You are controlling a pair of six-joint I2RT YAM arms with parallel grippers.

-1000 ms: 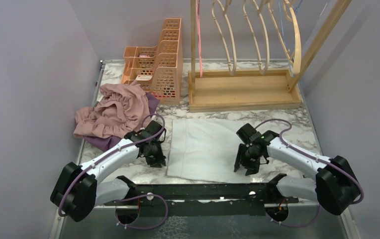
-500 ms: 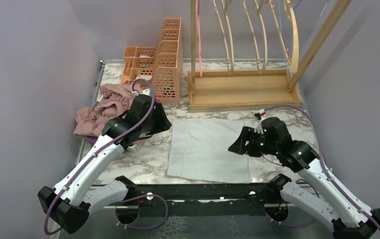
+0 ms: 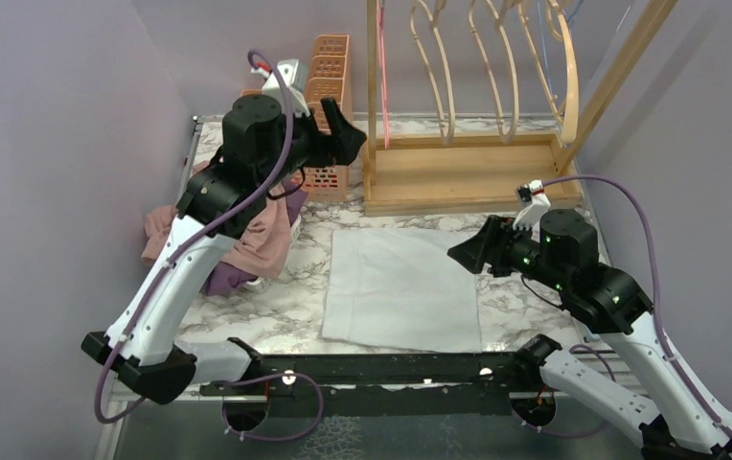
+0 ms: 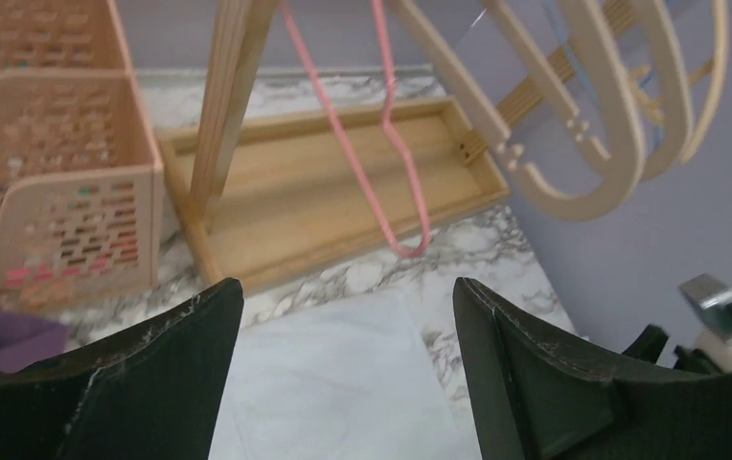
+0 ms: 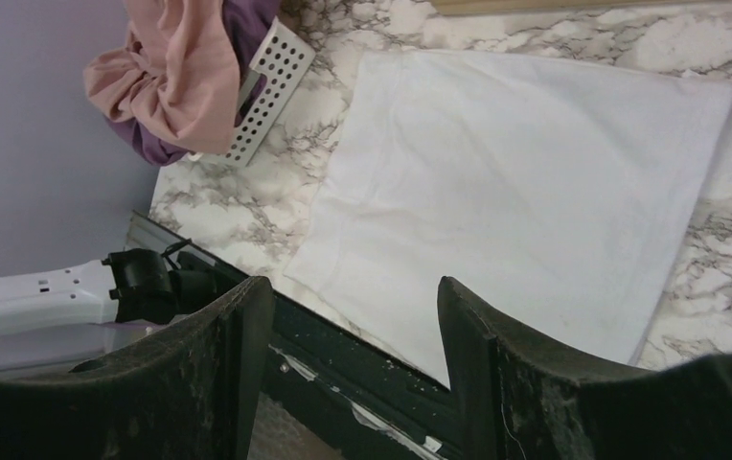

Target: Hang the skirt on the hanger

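Observation:
The pink wire hanger hangs nearest, outward and to the left gripper's right in the top view, so my left gripper will reach outward onto it next.
The skirt [image 3: 400, 287] is a white garment lying flat in the middle of the table, also visible in both wrist views [image 4: 333, 383] [image 5: 525, 182]. A pink wire hanger [image 3: 383, 96] [image 4: 408, 252] hangs at the left end of the wooden rack, beside several wooden hangers [image 4: 592, 163]. My left gripper [image 3: 341, 134] [image 4: 346, 287] is raised high, pointing toward the rack, open and empty. My right gripper [image 3: 466, 254] [image 5: 353, 286] hovers above the skirt's right edge, open with nothing in it.
The rack's wooden base tray [image 3: 468, 172] stands at the back. Peach plastic baskets [image 3: 329, 67] [image 4: 56, 192] sit left of it. A heap of pink and purple clothes [image 3: 266, 235] [image 5: 180, 77] lies at the left, under the left arm. Walls close in on both sides.
Both arms lifted off the table by the skirt. The left swung up and back toward the rack and opened wide. The right rose and drew back to the right, opening a little.

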